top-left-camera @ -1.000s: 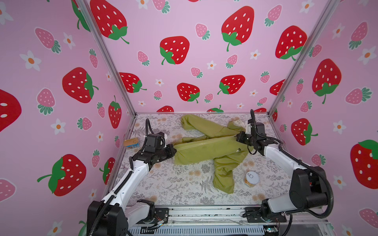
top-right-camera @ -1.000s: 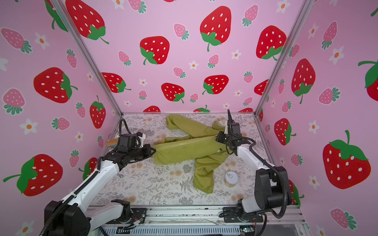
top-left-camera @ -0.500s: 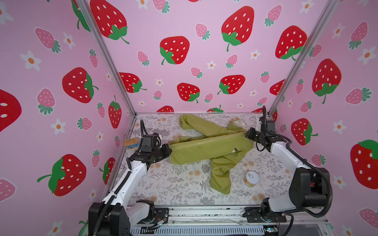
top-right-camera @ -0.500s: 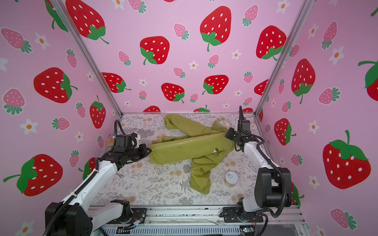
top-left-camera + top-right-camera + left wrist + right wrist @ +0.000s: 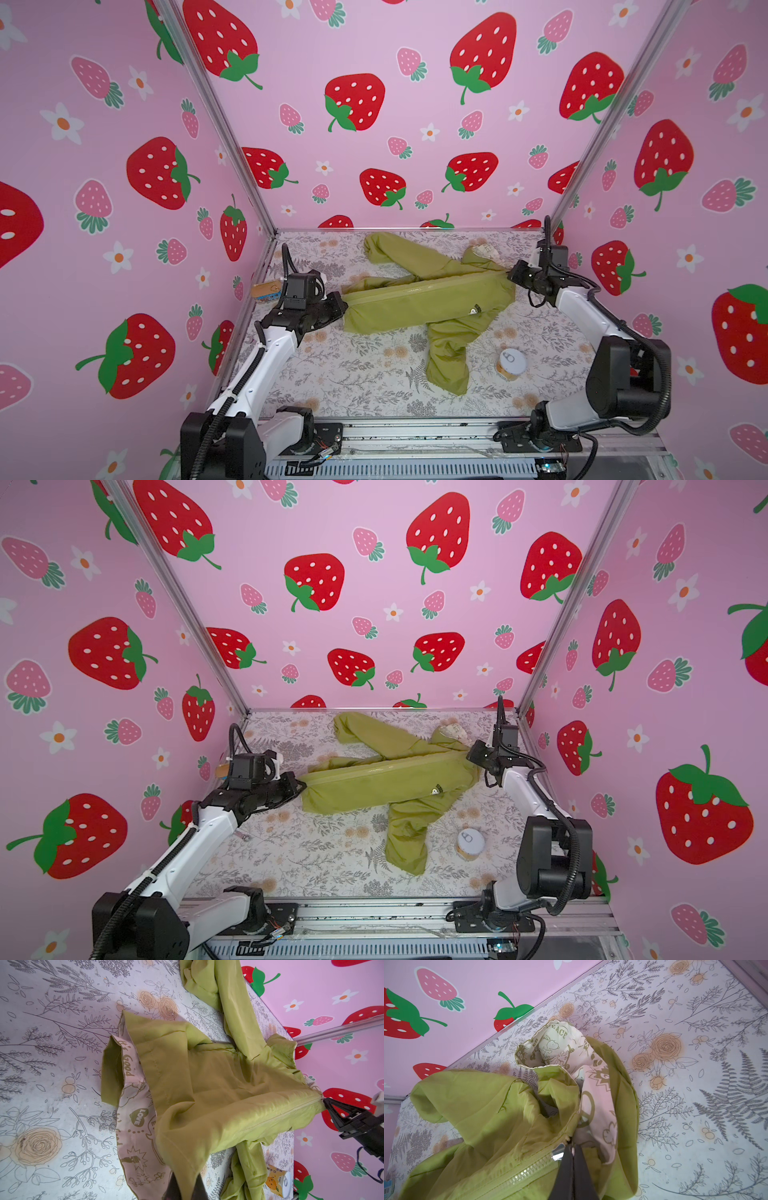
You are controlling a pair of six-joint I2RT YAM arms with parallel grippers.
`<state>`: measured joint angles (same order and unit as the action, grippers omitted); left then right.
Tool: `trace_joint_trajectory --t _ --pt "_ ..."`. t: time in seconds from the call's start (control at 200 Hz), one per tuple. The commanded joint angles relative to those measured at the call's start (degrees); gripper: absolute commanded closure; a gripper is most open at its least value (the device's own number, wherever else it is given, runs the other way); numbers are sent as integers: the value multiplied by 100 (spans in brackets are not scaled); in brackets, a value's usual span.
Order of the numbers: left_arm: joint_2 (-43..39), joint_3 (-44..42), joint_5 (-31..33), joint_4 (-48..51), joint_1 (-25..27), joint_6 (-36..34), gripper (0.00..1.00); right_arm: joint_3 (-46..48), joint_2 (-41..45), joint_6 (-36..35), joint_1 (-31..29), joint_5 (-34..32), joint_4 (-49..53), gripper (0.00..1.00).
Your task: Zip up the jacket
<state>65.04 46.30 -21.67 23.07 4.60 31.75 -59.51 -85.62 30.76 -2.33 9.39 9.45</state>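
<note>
The zipper teeth are closed, so my left gripper will next move slightly away from the jacket's collar and let go of the jacket's bottom hem [image 5: 347, 308] [image 5: 186, 1182] between its fingers.
The olive-green jacket [image 5: 424, 299] [image 5: 386, 779] lies stretched taut across the floral mat, one sleeve toward the back wall and one toward the front. My left gripper [image 5: 343, 301] [image 5: 302, 785] [image 5: 185, 1178] is shut on the bottom hem, with green cloth pinched between its fingers. At the collar end, my right gripper [image 5: 510, 274] [image 5: 469, 754] [image 5: 572, 1145] is shut on the zipper pull beside the silver slider [image 5: 558, 1152]. The zipper teeth [image 5: 525, 1174] run closed up to the slider. The hood [image 5: 560, 1051] shows its pale printed lining.
A small round can [image 5: 510, 364] [image 5: 470, 844] stands on the mat near the front sleeve's cuff. A small orange and blue box [image 5: 266, 289] sits at the left wall behind my left arm. Pink strawberry walls close in three sides.
My right gripper has travelled right toward the far right corner, drawing the slider up to the collar. The left gripper shifted left with the hem, and the jacket now lies taut.
</note>
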Motion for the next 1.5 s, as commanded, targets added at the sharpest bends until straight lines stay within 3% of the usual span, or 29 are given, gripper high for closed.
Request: trace_joint_trajectory --t 0.0,0.38,0.625,0.66,0.735,0.755,0.785,0.82,0.885,1.085,1.135,1.235,1.356,1.446,1.496 --pt "28 165 314 121 -133 25 100 -253 -72 -70 154 -334 -18 100" --pt "182 420 425 155 -235 31 100 -483 -69 -186 154 -585 138 100" --pt "447 839 152 31 -235 -11 100 -527 -55 -324 154 549 -151 98" --pt "445 913 214 107 -239 -2 87 -527 -15 -333 154 590 -145 84" --pt "386 1052 354 266 -250 -28 62 -500 130 -391 156 488 -123 36" --pt "367 1094 392 315 -258 -36 34 -500 171 -410 154 422 -111 28" --pt "337 1160 419 374 -277 -37 18 -493 243 -442 154 309 -70 18" --pt "298 1236 434 425 -295 -39 12 -492 326 -482 155 176 -51 9" --pt "228 1393 451 494 -337 -68 9 -482 498 -535 154 -22 -30 0" --pt "-202 1840 822 344 -375 -240 5 -489 1033 -413 158 -1302 -76 1" --pt "-393 1788 891 16 -373 -307 0 -365 1241 -598 170 -1128 -375 1" --pt "-843 1426 1144 -1066 -376 -558 1 -30 1612 -727 171 -1155 -976 1" --pt "-1279 1019 1547 -1768 -374 -1038 1 1318 2459 -335 178 -2026 -2794 1" --pt "-1519 326 2400 -2760 -380 -825 1 2335 3012 -1108 184 -1864 -4465 1" --pt "-1528 140 2635 -2937 -387 -1124 0 2448 2978 -1243 181 -2168 -4606 1"
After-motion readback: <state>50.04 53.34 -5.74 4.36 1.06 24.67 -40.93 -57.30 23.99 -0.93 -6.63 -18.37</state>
